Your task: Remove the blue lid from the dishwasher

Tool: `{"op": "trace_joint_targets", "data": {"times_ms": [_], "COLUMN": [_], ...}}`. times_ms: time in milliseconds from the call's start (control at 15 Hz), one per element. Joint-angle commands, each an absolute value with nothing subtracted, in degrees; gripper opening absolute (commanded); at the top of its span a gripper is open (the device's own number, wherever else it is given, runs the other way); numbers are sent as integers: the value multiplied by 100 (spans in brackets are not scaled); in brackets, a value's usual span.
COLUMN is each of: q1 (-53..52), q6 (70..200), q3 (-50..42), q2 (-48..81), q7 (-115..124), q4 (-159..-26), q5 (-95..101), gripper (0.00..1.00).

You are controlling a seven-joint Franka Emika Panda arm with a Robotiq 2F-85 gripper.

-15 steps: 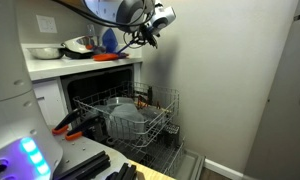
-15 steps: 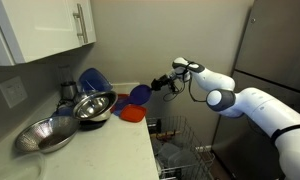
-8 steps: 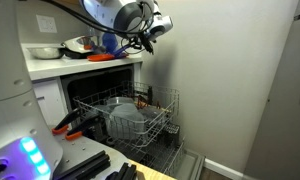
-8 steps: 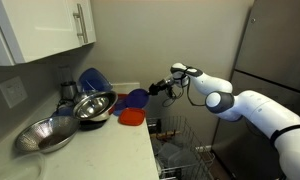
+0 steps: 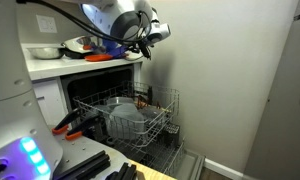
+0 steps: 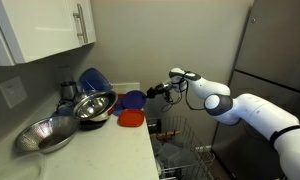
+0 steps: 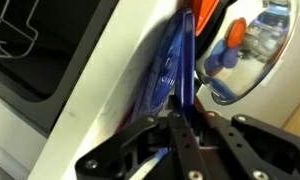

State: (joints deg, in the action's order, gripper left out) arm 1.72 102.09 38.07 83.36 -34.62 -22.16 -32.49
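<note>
My gripper is just above the white counter's end beside the orange lid [image 6: 132, 117], so it should next lower the dark blue lid slightly toward that end and let go.
My gripper [image 6: 153, 93] is shut on the dark blue lid [image 6: 136, 98] and holds it on edge just above the white counter's end, next to an orange lid [image 6: 132, 117]. In the wrist view the blue lid [image 7: 179, 62] stands upright between the black fingers [image 7: 183, 125]. In an exterior view the gripper [image 5: 138, 44] is at the counter's edge, above the dishwasher [image 5: 85, 92]. The dishwasher's wire rack [image 5: 140, 112], pulled out, holds pale grey bowls. The rack also shows in an exterior view [image 6: 185, 150].
On the counter [image 6: 100, 150] stand metal bowls [image 6: 94, 106] [image 6: 45, 136] and a bright blue bowl [image 6: 90, 78]. A white cabinet [image 6: 45, 30] hangs above. A grey fridge [image 6: 280, 60] stands to the right. The dishwasher door [image 5: 175, 165] is folded down.
My gripper has carried the blue lid further in over the counter's end, towards the orange lid and the bowls. The rack and dishes have not moved.
</note>
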Motion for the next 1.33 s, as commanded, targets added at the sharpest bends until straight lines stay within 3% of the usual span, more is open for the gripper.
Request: {"op": "trace_joint_targets", "data": {"times_ms": [0,267,333,400,1067,1267], "q1": [171,81,58,46,132,122], "q6": [10635,10751,10730,10728,11034,11279], "q3": [3991,4077,4063,4065,4101,4060], "q2": [8385,8450,8452,8452,8463,8428], "q7": [-3919,-3926,-3899,-3900,-4068,-4087], "q4": [-2494,-2510,-2501,-2495,-2379,-2132], "q5": [-3413,-3338,-3301,-3301,-3380,-3305], "gripper": [3,3,38,39,98,100]}}
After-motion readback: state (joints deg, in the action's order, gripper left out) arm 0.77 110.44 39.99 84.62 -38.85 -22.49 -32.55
